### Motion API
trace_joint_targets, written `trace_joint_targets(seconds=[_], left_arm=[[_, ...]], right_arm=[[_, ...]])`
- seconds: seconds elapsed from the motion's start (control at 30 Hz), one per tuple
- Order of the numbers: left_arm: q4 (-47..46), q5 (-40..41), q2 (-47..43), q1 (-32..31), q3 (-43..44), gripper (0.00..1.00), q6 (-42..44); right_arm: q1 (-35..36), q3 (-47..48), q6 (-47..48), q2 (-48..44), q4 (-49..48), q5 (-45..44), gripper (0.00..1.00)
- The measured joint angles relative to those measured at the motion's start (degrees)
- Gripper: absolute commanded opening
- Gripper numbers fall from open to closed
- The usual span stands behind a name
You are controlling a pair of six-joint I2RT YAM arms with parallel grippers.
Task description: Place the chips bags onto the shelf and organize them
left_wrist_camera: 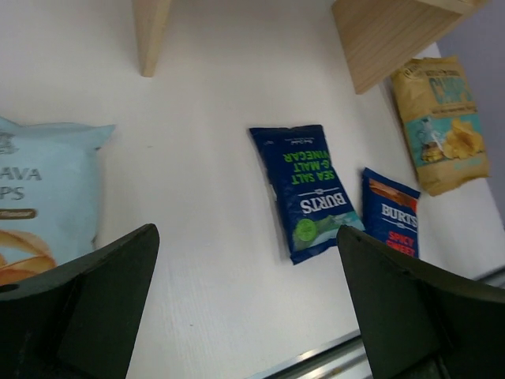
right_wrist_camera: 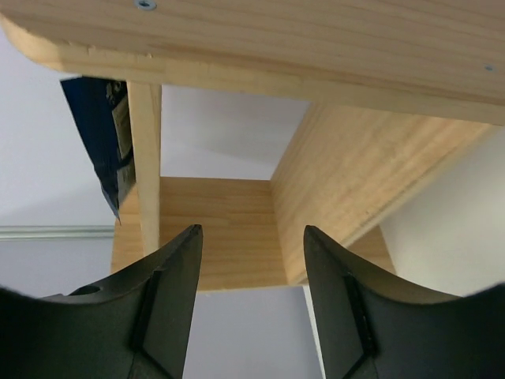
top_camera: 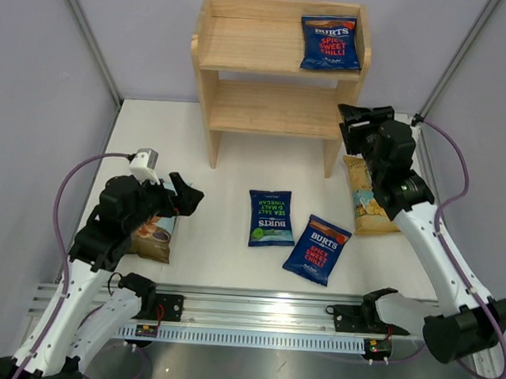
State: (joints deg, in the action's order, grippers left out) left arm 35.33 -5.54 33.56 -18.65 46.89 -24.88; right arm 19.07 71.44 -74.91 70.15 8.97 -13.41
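Observation:
The dark blue bag with green lettering lies below my left gripper, which will lower to the right in the top view, onto that bag's long edge clear of other bags.
The wooden shelf (top_camera: 277, 71) stands at the back; one red-label Burts chips bag (top_camera: 331, 42) lies on its top tier. On the table lie a green-label Burts bag (top_camera: 271, 217), a second red-label Burts bag (top_camera: 318, 249), a yellow bag (top_camera: 368, 201) and a pale blue bag (top_camera: 154, 237). My right gripper (top_camera: 358, 117) is by the shelf's right front corner, open and empty (right_wrist_camera: 252, 230), looking sideways across the shelf's tiers (right_wrist_camera: 355, 47), with the shelved bag's edge (right_wrist_camera: 102, 134) in view. My left gripper (top_camera: 190, 196) hovers open (left_wrist_camera: 246, 233) beside the pale blue bag (left_wrist_camera: 43, 205); the green-label Burts bag lies ahead.
The shelf's lower tier (top_camera: 275, 113) holds nothing. Its front legs (left_wrist_camera: 151, 35) stand on the white table. The arms' metal base rail (top_camera: 254, 314) runs along the near edge. Grey walls close in the left, right and back.

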Motion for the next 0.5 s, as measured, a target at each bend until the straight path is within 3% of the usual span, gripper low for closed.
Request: trace_joint_targets(seconds=[0.2, 0.27, 0.5], left_arm=[[-12.8, -10.6, 7.4, -0.2, -6.4, 0.99, -7.3], [-16.6, -13.2, 10.5, -0.5, -8.6, 0.99, -9.8], [-29.6, -17.9, 22.4, -4.2, -11.0, 0.99, -16.0]], right_arm=[[0.0, -7.7, 6.0, -15.3, 1.6, -0.9, 0.70], [0.0, -7.9, 9.4, -19.3, 1.5, -0.5, 0.77], [0.0, -6.2, 26.1, -22.4, 5.4, 10.1, 0.83]])
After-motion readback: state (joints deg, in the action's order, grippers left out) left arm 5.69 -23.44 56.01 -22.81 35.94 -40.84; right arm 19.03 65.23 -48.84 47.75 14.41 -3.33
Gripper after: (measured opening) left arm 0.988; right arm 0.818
